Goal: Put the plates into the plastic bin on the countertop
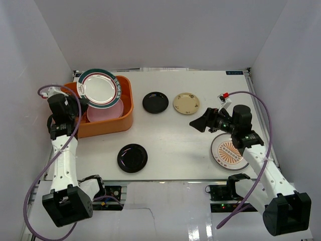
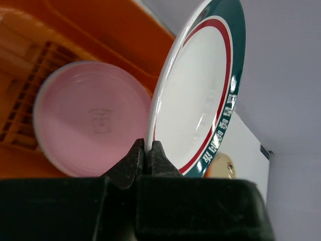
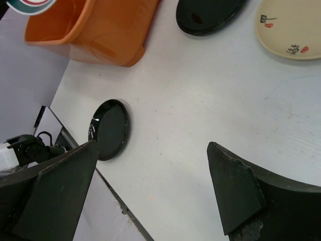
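Observation:
The plate lies below the right gripper, toward the right in the top view, so the right gripper will next move back and down onto the orange sunburst plate's wall-side rim (image 1: pixel 245 157).
My left gripper (image 1: pixel 83 100) (image 2: pixel 146 150) is shut on the rim of the white plate with green-red rim (image 1: pixel 100 89) (image 2: pixel 200 95) and holds it tilted over the orange plastic bin (image 1: pixel 125 108) (image 2: pixel 100 25). A pink plate (image 1: pixel 108 110) (image 2: pixel 90 118) lies in the bin, with a light blue edge showing beneath it. My right gripper (image 1: pixel 198 123) (image 3: pixel 153 165) is open and empty above the white countertop (image 1: pixel 175 140). On it lie two black plates (image 1: pixel 155 102) (image 1: pixel 132 158), a cream plate (image 1: pixel 186 103) and the orange sunburst plate (image 1: pixel 229 152).
White walls enclose the countertop on three sides. The right wrist view shows the bin's corner (image 3: pixel 100 35), the near black plate (image 3: pixel 109 129) by the front edge, the far black plate (image 3: pixel 210 15) and the cream plate (image 3: pixel 291 27).

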Tool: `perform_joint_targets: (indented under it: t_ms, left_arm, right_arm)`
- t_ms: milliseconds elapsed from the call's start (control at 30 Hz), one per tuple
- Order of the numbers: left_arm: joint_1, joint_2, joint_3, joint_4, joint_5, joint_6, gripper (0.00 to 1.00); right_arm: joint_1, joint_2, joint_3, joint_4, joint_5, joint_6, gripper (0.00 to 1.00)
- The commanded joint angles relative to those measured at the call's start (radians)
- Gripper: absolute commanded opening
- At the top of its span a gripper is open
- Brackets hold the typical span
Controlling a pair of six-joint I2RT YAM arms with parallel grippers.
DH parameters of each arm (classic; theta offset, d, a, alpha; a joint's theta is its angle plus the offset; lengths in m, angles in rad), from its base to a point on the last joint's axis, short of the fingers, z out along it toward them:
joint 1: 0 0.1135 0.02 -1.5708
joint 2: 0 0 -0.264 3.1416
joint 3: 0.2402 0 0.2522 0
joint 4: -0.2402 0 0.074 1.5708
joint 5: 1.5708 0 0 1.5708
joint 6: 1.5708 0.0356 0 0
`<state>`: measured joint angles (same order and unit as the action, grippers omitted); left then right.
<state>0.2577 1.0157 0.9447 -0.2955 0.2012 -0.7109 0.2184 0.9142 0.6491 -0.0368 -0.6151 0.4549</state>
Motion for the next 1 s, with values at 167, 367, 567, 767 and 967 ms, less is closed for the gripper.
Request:
perform_joint_targets:
  t_ms: [167,367,567,767,967]
  left_arm:
    - [0.051,0.056,-0.063,0.019,-0.109,-0.026,0.0]
    - [0.051,0.139,-0.05,0.012,-0.152,0.008,0.09]
    - [0.051,0.149,-0.06,0.044,-0.123,0.018,0.41]
    - [0.051,0.118,-0.081,0.071,-0.105,0.019,0.8]
    - [0.046,0.049,-0.081,0.124,0.012,0.007,0.98]
  right_arm:
    - [0.001,-0.034,-0.045,-0.049,0.156,-0.051,0.93]
    - [0.001,-0.058,-0.057,-0.126,0.44,-0.088,0.93]
    - [-0.008,-0.061,-0.092,-0.156,0.754,-0.015,0.9]
    - [-0.034,-0.112,-0.175,-0.192,1.053,0.14,0.94]
    - [-0.189,-0.213,-0.203,-0.284,1.209,0.217,0.97]
